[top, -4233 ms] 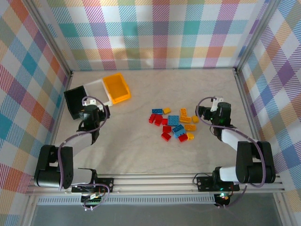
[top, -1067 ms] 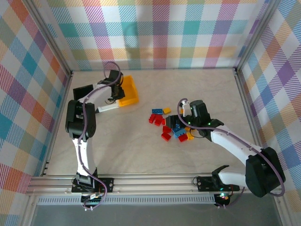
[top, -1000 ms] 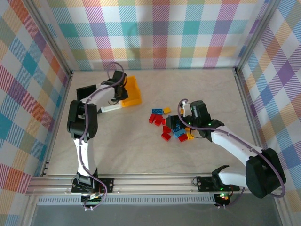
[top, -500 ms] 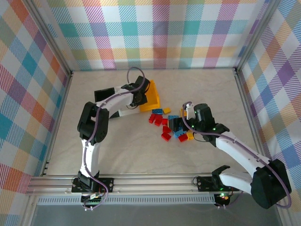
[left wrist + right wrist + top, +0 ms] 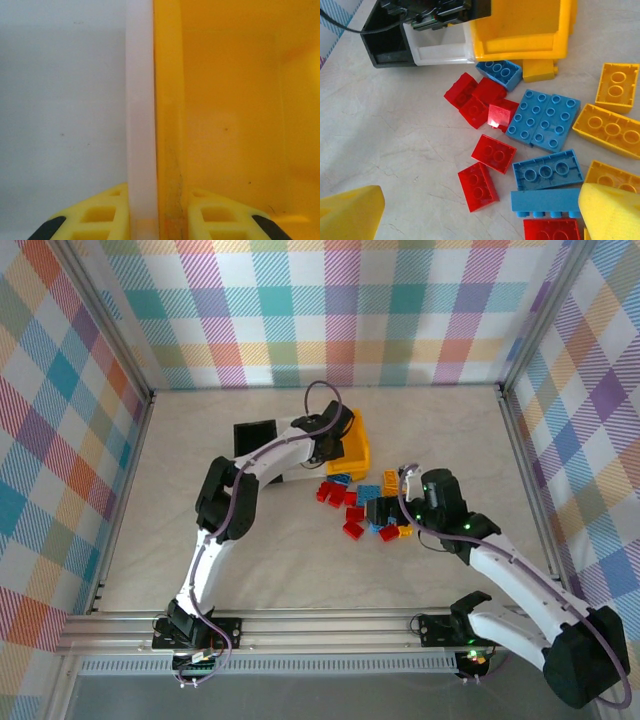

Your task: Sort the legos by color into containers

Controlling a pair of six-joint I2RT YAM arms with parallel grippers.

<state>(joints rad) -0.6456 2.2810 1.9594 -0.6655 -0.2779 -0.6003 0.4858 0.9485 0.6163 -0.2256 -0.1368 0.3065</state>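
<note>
I need to pull the white and yellow bins outward by their touching sides with my left gripper, away from the pile of legos, and release them, because the yellow bin touches the legos.
The red, blue and yellow-orange legos lie in a loose pile mid-table. Red bricks, blue plates and yellow bricks appear in the right wrist view. My left gripper is shut across the touching walls of the white bin and the yellow-orange bin. The yellow bin touches the pile's far edge. The black bin stands at the left of the row. My right gripper hangs open just above the pile, holding nothing.
The three bins stand in a row: black, white, yellow. A blue brick and a yellow brick lie against the yellow bin's front. Bare table lies to the left and front. Checkered walls enclose the table.
The left arm has dragged the row of bins from the back left to the right, up against the lego pile. The right gripper has moved left from the pile's right edge to over the pile.
</note>
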